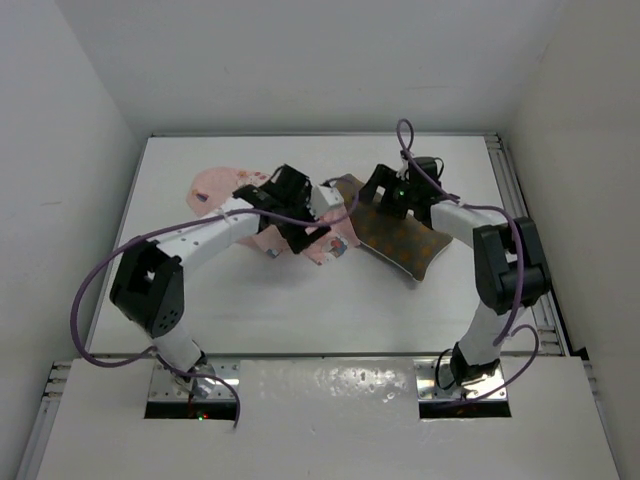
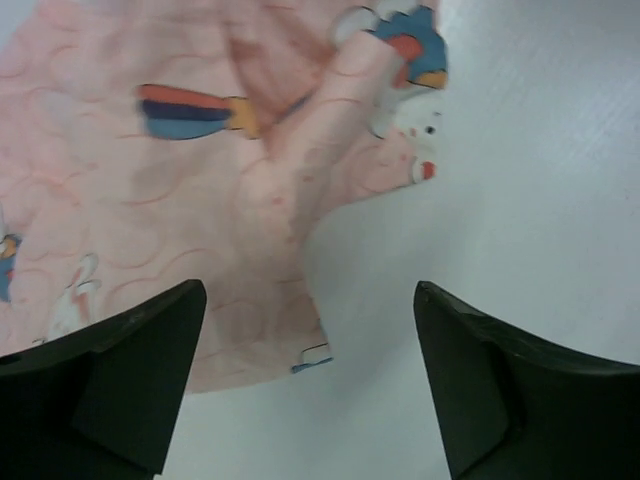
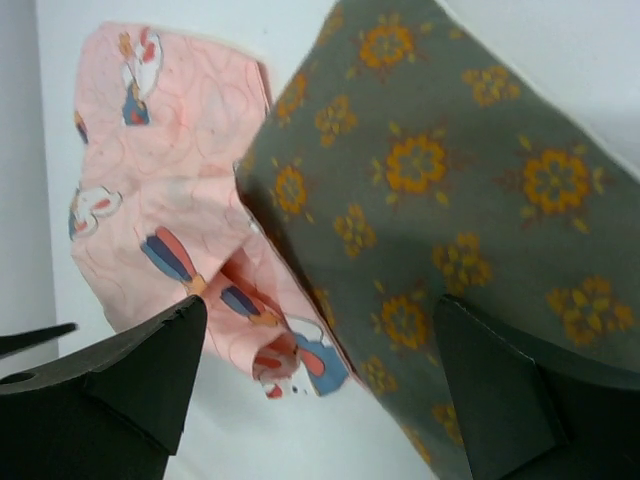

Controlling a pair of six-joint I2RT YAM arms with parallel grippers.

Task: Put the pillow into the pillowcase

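Note:
I should next move my right gripper outward and down, with its open fingers astride the pillow's far long edge (image 3: 542, 103), because that edge lies below and outward of the gripper.
The pink rabbit-print pillowcase (image 1: 222, 186) lies crumpled at the table's middle left. The olive pillow with orange dots (image 1: 405, 243) lies flat to its right, and its left edge meets the cloth's folded corner. My left gripper (image 1: 304, 232) is open and empty, low over the pillowcase's near edge (image 2: 150, 200), with bare table between its fingertips (image 2: 150, 370). My right gripper (image 1: 372, 200) is open and empty above the seam between the pillow (image 3: 450, 180) and the pillowcase (image 3: 170, 200). One fingertip (image 3: 500, 390) is over the pillow, the other beside the pink cloth.
The white table (image 1: 300, 310) is walled by white panels on the left, back and right. A metal rail (image 1: 520, 210) runs along its right edge. Purple cables loop off both arms.

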